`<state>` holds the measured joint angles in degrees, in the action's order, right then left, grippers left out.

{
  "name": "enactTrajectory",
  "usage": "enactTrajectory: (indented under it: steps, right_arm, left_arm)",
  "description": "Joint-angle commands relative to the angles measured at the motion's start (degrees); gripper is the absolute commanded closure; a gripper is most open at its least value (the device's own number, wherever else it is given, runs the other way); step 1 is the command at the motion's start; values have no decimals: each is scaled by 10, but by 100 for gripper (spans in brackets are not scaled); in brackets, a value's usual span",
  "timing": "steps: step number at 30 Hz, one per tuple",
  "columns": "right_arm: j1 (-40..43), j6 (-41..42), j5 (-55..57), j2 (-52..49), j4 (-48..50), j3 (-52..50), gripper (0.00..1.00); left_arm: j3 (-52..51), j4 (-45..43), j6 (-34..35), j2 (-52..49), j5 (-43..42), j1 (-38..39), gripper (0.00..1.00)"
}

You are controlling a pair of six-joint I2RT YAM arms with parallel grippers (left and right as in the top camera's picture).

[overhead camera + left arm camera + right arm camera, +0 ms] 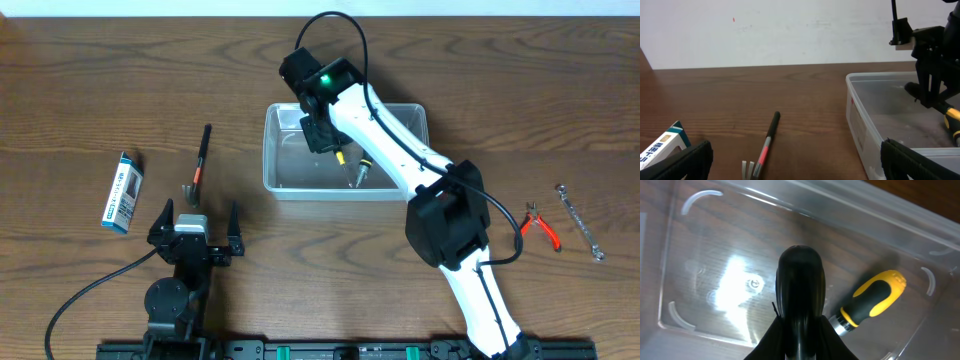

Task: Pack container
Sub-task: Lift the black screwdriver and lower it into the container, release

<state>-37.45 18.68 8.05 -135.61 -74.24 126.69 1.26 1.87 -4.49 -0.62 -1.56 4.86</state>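
Observation:
Next, my right gripper brings the glossy black tool handle down deeper into the container (272, 150) and lets go of it.
The clear plastic container (272, 150) (859, 117) (805, 207) stands at mid-table. A yellow-and-black screwdriver (358, 170) (874, 294) (952, 120) lies on its floor at the right side. My right gripper (322, 130) (800, 330) (930, 92) hangs inside the container, shut on a glossy black tool handle (800, 277) that is nearly level just above the floor, left of the screwdriver. My left gripper (198, 215) (800, 170) rests near the front edge, left of the container, open with nothing between its fingers.
A slim black tool with a red band and grey forked head (200, 160) (766, 145) lies just ahead of the left gripper. A blue-and-white box (122, 190) (660, 147) sits further left. Red-handled pliers (540, 225) and a wrench (580, 222) lie at the right.

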Motion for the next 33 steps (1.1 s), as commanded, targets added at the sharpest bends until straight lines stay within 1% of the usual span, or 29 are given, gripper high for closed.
enactTrajectory:
  steps: [1, 10, 16, 18, 20, 21, 22, 24, 26, 31, 33]
  right_arm:
    - [-7, 19, -2, -5, 2, 3, 96]
    - [1, 101, -2, -5, 17, -42, 96]
    - [4, 116, -2, -5, 31, -77, 94]
    - [4, 115, -1, -5, 35, -83, 89]
    - [4, 115, -1, -5, 36, -84, 82]
    - [4, 115, -1, -5, 38, -84, 68]
    - [4, 115, -1, -5, 40, -84, 57]
    - [4, 115, -1, -5, 43, -84, 48]
    - [7, 115, 1, -5, 44, -84, 43]
    - [18, 115, 1, -4, 45, -82, 41]
    - [24, 114, 1, -3, 40, -74, 41]
  left_arm:
    - [-10, 22, 1, 3, 5, -3, 2]
    - [-10, 22, 1, 3, 5, -3, 2]
    - [-10, 22, 1, 3, 5, -3, 2]
    - [-10, 22, 1, 3, 5, -3, 2]
    - [-10, 22, 1, 3, 5, -3, 2]
    - [-10, 22, 1, 3, 5, -3, 2]
    - [-10, 22, 1, 3, 5, -3, 2]
    - [-10, 22, 1, 3, 5, -3, 2]
    - [-10, 22, 1, 3, 5, -3, 2]
    - [-10, 22, 1, 3, 5, -3, 2]
    - [-10, 22, 1, 3, 5, -3, 2]
